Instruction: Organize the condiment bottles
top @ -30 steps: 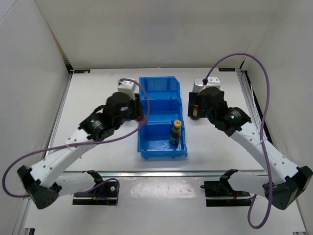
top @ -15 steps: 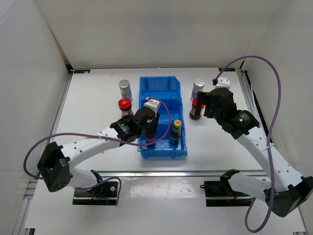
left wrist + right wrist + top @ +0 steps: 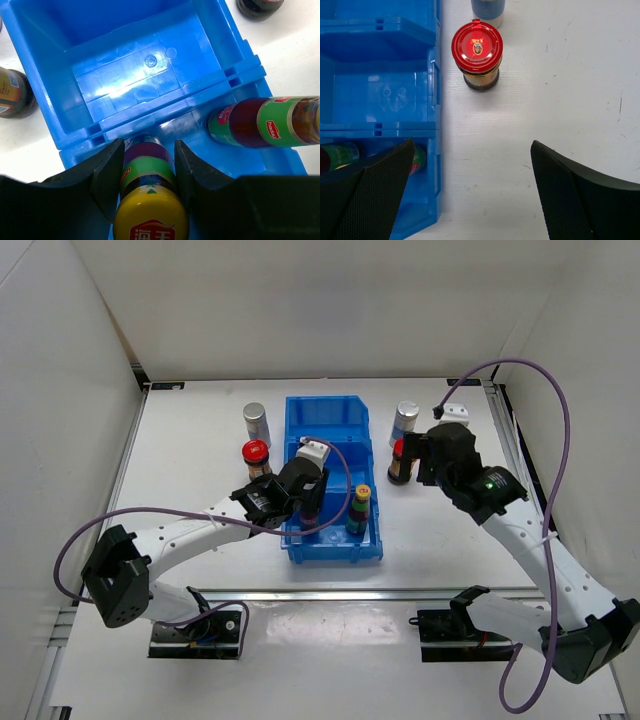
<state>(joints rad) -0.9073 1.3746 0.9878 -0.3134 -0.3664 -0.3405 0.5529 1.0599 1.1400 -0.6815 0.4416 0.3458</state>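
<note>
My right gripper reaches outward and lowers its fingers around the dark bottle's red cap (image 3: 399, 449) (image 3: 477, 47) next, since it lies outward and below, aligned with the gap.
My left gripper (image 3: 145, 175) is shut on a yellow-capped bottle (image 3: 149, 200) and holds it upright in the near compartment of the blue bin (image 3: 330, 410); it also shows in the top view (image 3: 308, 504). A second yellow-capped bottle (image 3: 359, 510) stands in the same compartment and shows in the left wrist view (image 3: 265, 122). My right gripper (image 3: 472, 190) is open wide and empty, above the table, short of a red-capped dark bottle (image 3: 477, 55). A silver-topped bottle (image 3: 405, 420) stands behind it. Left of the bin stand another red-capped bottle (image 3: 256, 455) and a silver-topped one (image 3: 256, 422).
The bin's middle compartment (image 3: 145, 65) and far compartment hold nothing. The bin's right wall (image 3: 434, 100) lies just left of my right gripper. White walls enclose the table on three sides.
My left gripper has swung from the bin's left side into the near compartment with a yellow-capped bottle. My right gripper has drawn back from the bottles on the right.
</note>
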